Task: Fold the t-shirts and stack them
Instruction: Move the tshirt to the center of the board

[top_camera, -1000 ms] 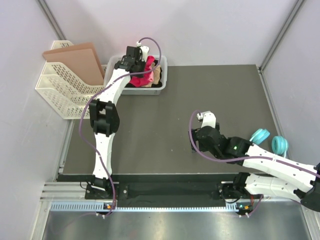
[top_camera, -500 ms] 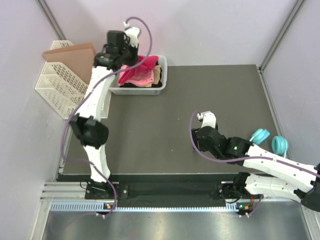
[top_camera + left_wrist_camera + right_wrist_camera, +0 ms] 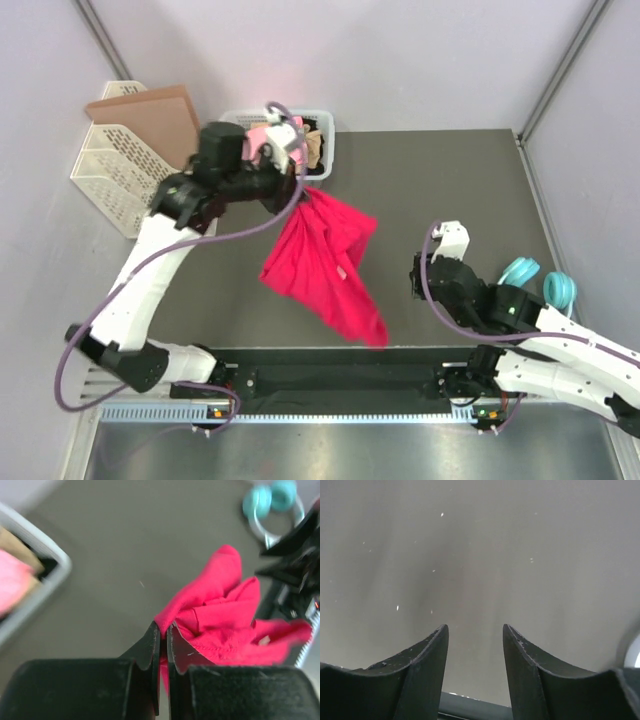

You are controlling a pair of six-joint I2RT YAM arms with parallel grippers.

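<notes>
I will next use my left gripper to lower its corner of the crimson-magenta t-shirt, which is still in the air, onto the table in front of the grey bin.
My left gripper is shut on a corner of the crimson-magenta t-shirt and holds it in the air over the middle of the table, the cloth hanging toward the front edge. In the left wrist view the shirt bunches from between the closed jaws. A light pink t-shirt and a tan t-shirt lie in the grey bin at the back; they also show at the left of the left wrist view. My right gripper is open and empty above bare table, right of the shirt.
A white mesh basket with a brown board stands at the back left. Teal headphones lie at the table's right edge, also in the left wrist view. The dark table ends at a metal rail in front.
My left gripper lifted the crimson-magenta t-shirt out of the bin and swung it forward over the table. My right arm shifted a little to the right.
</notes>
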